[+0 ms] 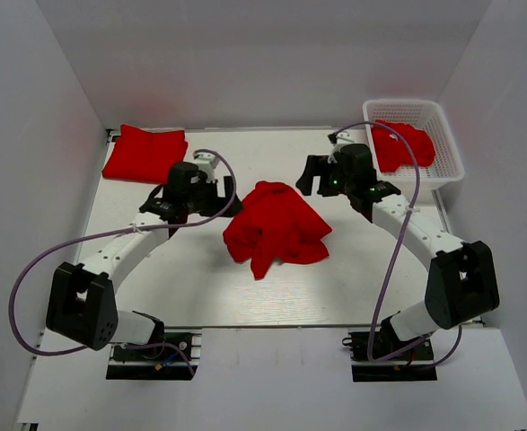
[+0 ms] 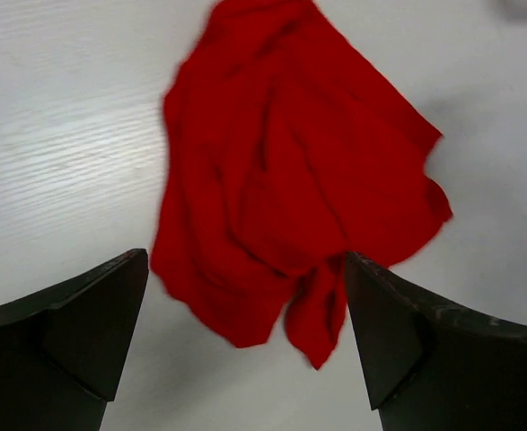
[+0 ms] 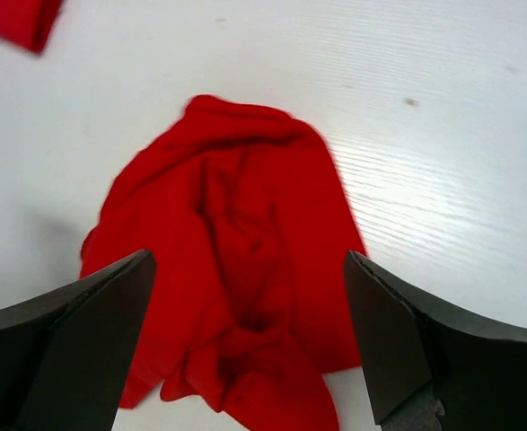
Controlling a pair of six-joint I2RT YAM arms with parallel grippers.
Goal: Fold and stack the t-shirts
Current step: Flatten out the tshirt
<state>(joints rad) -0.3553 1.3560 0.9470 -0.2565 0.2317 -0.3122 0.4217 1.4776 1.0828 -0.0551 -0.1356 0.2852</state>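
The heap's narrow near fold (image 1: 262, 263) (image 2: 318, 321) sticks out, so I will lower my left gripper onto it next, back and to the right in the top view.
A crumpled red t-shirt (image 1: 276, 228) lies in a heap at the table's middle. It also shows in the left wrist view (image 2: 290, 180) and in the right wrist view (image 3: 236, 269). A folded red t-shirt (image 1: 144, 153) lies at the back left; its corner shows in the right wrist view (image 3: 16, 20). Another red t-shirt (image 1: 403, 144) sits bunched in the white mesh basket (image 1: 445, 135). My left gripper (image 1: 223, 199) is open and empty, just left of the heap. My right gripper (image 1: 310, 175) is open and empty, above the table just right of and behind the heap.
The basket stands at the back right corner. White walls enclose the table on three sides. The arms' cables (image 1: 30, 269) loop out at both sides.
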